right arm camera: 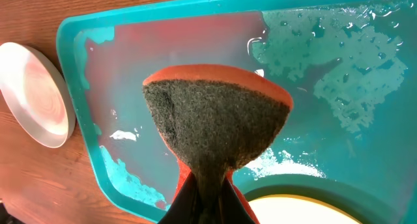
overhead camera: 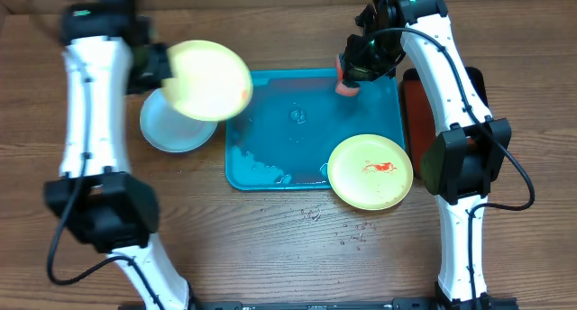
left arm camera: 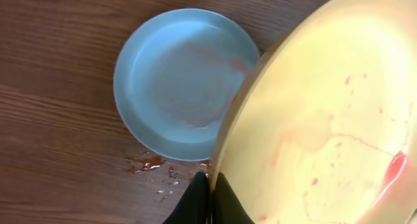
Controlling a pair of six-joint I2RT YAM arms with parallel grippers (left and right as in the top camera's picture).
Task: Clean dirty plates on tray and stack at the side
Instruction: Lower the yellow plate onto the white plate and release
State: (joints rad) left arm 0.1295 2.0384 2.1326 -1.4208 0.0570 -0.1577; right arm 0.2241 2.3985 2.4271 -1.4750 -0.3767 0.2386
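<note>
Next, my left gripper comes down and back to release the yellow-green plate onto the pale blue-white plate (overhead camera: 171, 125) (left arm camera: 186, 84), which lies below the gripper and begins the stack.
My left gripper (left arm camera: 212, 196) is shut on the rim of a pale yellow-green plate (overhead camera: 209, 79) and holds it tilted in the air; red smears show on it in the left wrist view (left arm camera: 326, 120). Below it a pale blue-white plate (overhead camera: 171, 125) lies on the wood left of the teal tray (overhead camera: 270, 157), also seen from the left wrist (left arm camera: 176, 81). A second yellow-green plate (overhead camera: 370, 172) with a red sauce smear sits on the tray's front right corner. My right gripper (right arm camera: 207, 198) is shut on an orange sponge with a dark scrub face (right arm camera: 215, 120), above the tray's far right (overhead camera: 348, 79).
A dark red tray with a black rim (overhead camera: 415, 112) lies right of the teal tray, partly under my right arm. The teal tray is wet with a film of water, broken by bare patches (right arm camera: 339, 74). Water drops and sauce specks lie on the wood (overhead camera: 315, 215) (left arm camera: 153, 164).
</note>
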